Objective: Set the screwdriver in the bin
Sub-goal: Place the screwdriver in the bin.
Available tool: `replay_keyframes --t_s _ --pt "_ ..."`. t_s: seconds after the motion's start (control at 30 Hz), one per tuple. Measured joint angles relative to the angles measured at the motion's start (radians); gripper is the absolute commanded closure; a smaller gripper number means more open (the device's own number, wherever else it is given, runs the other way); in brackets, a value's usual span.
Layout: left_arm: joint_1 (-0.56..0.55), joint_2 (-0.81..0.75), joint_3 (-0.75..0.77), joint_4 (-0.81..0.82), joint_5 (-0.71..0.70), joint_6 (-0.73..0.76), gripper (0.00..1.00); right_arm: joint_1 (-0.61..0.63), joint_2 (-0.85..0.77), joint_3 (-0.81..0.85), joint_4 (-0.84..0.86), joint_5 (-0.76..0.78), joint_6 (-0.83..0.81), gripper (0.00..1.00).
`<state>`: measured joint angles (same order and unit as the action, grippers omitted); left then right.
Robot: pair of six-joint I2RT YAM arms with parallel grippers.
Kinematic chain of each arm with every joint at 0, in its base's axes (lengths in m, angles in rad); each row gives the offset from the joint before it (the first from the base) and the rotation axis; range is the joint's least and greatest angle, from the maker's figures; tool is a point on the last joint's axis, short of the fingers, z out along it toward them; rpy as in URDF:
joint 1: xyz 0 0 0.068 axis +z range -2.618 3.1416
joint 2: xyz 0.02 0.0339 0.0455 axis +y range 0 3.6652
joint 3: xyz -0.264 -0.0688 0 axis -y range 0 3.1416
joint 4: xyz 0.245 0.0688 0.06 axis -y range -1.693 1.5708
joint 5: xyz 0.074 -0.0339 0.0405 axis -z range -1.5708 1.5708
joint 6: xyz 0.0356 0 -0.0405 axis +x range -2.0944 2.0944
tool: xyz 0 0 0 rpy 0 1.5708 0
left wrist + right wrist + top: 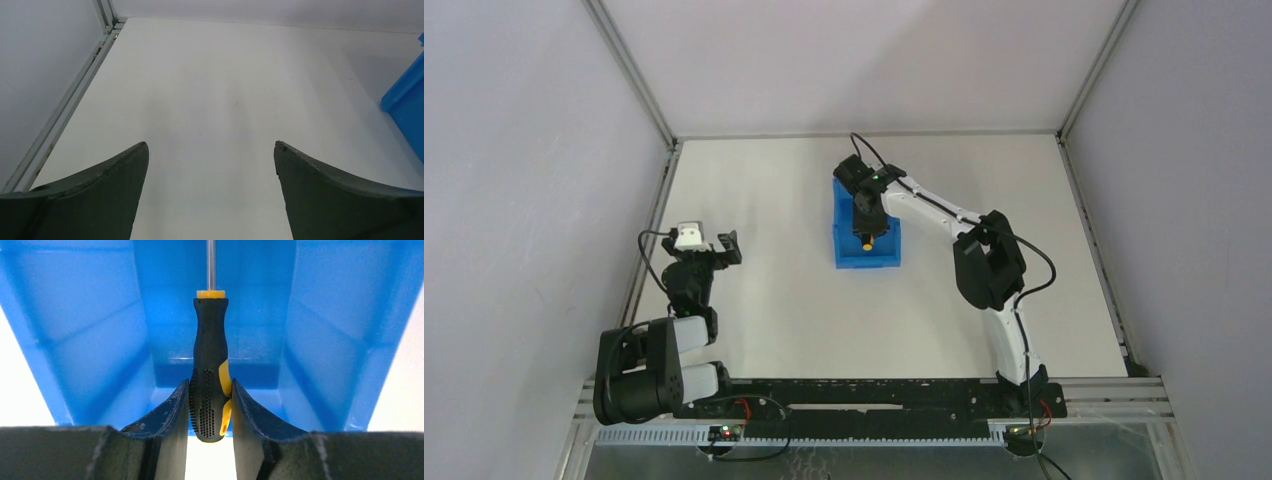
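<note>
My right gripper moves down toward the blue bin's bottom next and releases the screwdriver's handle, since the screwdriver [210,350] already lines up between the bin's sides.
My right gripper [210,382] is shut on the screwdriver [210,350], its fingers pressed against both sides of the black and yellow handle. The thin metal shaft points toward the back of the blue bin [75,315], whose walls surround the tool. From above, the right gripper [864,212] hangs over the bin [869,262], and the screwdriver's yellow end [867,241] shows inside it. I cannot tell whether the tip touches the bin floor. My left gripper [211,145] stands open over bare table, holding nothing.
The left gripper [724,247] rests near the table's left edge, well apart from the bin. A metal frame rail [65,107] runs along that edge. A corner of the bin [407,107] shows at the right of the left wrist view. Grey walls enclose the table.
</note>
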<state>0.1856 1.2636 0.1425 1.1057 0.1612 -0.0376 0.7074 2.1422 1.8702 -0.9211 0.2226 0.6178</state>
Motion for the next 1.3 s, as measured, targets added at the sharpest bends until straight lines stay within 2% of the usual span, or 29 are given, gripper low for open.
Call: replay_keyframes --t_s 1.07,1.1,1.23,1.3 --pt "0.0 0.0 0.0 0.0 0.0 0.0 0.0 -0.005 0.073 -0.02 0.061 0.004 -0.002 1.0" --pt "0.0 0.0 0.0 0.0 0.0 0.0 0.0 -0.005 0.073 -0.02 0.062 0.004 -0.002 0.97" --pt "0.0 0.0 0.0 0.0 0.0 0.0 0.0 -0.005 0.073 -0.02 0.062 0.004 -0.002 0.77" --pt "0.0 0.0 0.0 0.0 0.0 0.0 0.0 -0.005 0.073 -0.02 0.062 0.004 -0.003 0.72"
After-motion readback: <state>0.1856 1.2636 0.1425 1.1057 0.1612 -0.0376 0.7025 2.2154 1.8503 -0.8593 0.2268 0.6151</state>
